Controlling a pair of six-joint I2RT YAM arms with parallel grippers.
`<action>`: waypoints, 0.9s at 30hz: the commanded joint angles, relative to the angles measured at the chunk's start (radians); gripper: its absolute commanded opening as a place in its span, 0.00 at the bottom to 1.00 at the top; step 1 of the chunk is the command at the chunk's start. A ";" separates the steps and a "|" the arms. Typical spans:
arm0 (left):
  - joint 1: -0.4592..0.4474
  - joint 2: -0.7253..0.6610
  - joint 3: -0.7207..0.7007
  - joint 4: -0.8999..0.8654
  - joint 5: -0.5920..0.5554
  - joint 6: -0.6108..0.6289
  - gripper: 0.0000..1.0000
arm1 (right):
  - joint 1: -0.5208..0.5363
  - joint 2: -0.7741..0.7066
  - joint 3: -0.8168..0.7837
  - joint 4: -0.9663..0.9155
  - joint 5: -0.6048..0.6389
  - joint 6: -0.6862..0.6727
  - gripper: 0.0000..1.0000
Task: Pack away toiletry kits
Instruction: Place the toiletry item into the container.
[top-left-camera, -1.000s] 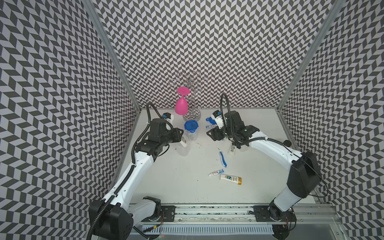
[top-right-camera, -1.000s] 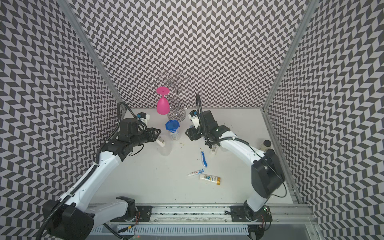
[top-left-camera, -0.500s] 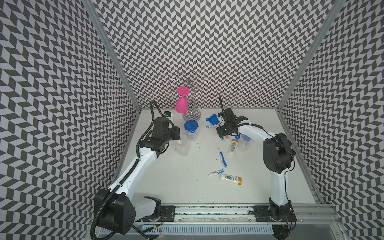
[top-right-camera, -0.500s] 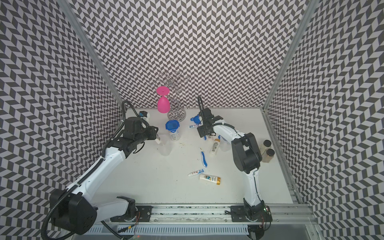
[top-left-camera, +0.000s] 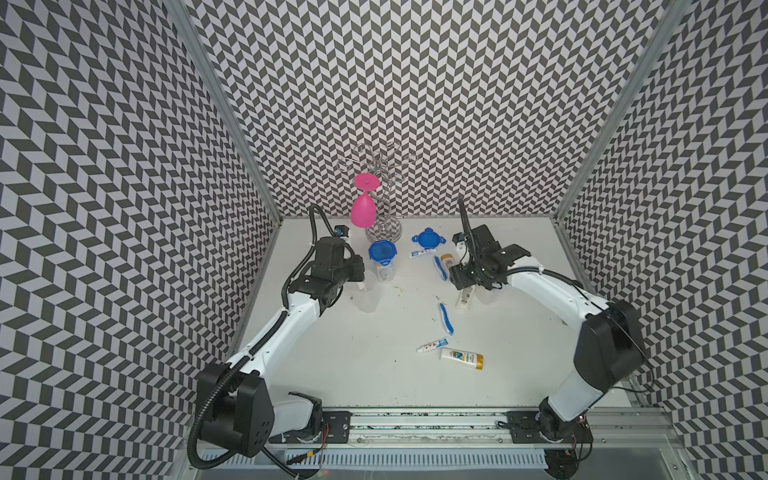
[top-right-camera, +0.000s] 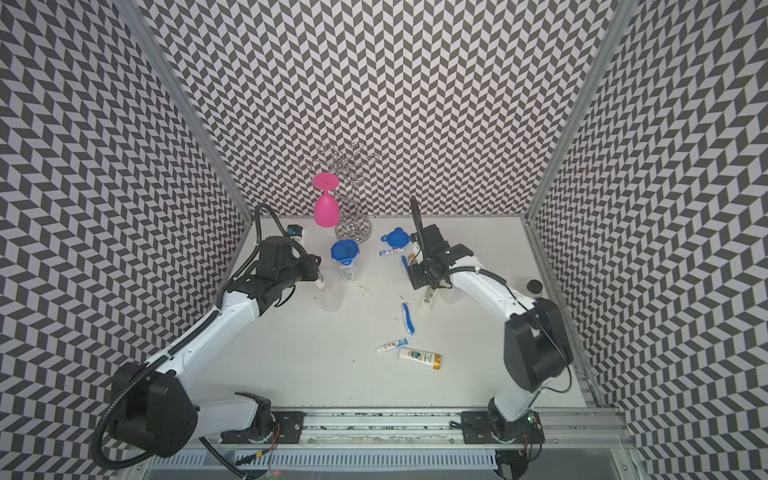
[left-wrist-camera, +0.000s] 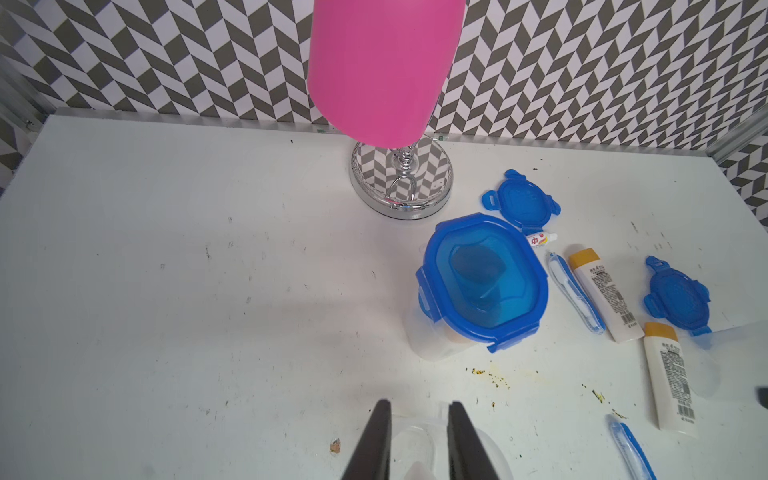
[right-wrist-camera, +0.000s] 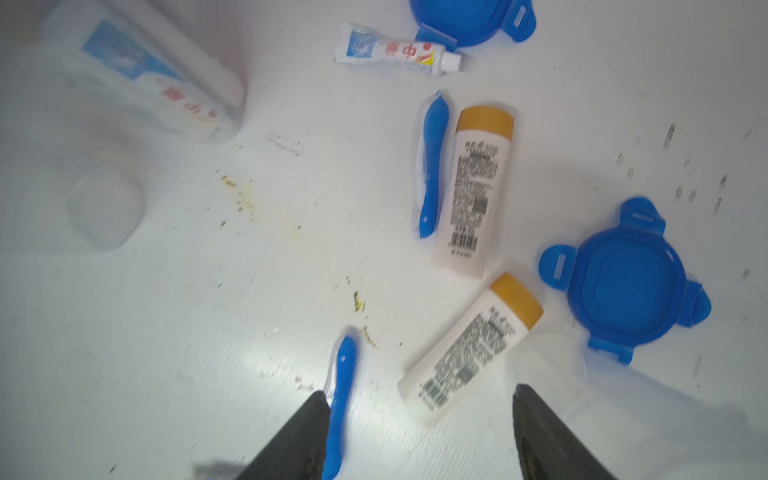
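Next I will lower my left gripper slightly, easing toward the closed jar, and release the small white item, since the open clear jar (left-wrist-camera: 414, 440) stands below its fingers.
My left gripper (left-wrist-camera: 419, 419) hangs over an open clear jar (top-left-camera: 368, 301), shut on a small white item (top-right-camera: 319, 284) that mostly hides between the fingers. A closed jar with a blue lid (top-left-camera: 382, 259) stands just beyond it. My right gripper (right-wrist-camera: 419, 390) is open above a white bottle with an orange cap (right-wrist-camera: 469, 349), whose lower end lies between the jaws. A blue toothbrush (right-wrist-camera: 343, 399) lies along one finger. Another bottle (right-wrist-camera: 473, 187), toothbrush (right-wrist-camera: 432, 166) and toothpaste tube (right-wrist-camera: 395, 50) lie farther back. A third bottle (top-left-camera: 461, 358) and a tube (top-left-camera: 432, 345) lie nearer the front.
Two loose blue lids (left-wrist-camera: 521, 199) (left-wrist-camera: 675, 299) lie on the white table. A clear lidless jar (left-wrist-camera: 706, 365) sits beside the nearer one. The pink goblet (top-left-camera: 364, 210) hangs on the silver wire rack (top-left-camera: 384, 187) at the back. A dark-capped jar (top-right-camera: 534, 286) stands by the right edge.
My right gripper reached back toward the loose lid, then came forward over the bottle, its jaws narrowing slightly. The left gripper has stayed over the open jar.
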 joint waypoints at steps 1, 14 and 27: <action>-0.009 0.004 -0.005 0.066 -0.018 0.016 0.00 | 0.007 -0.090 -0.139 0.003 -0.092 0.083 0.70; -0.047 0.016 -0.038 0.087 -0.053 0.027 0.00 | 0.009 -0.110 -0.263 0.035 -0.210 0.131 0.69; -0.072 0.022 -0.035 0.092 -0.082 0.052 0.27 | 0.114 -0.354 -0.450 -0.065 -0.280 0.279 0.70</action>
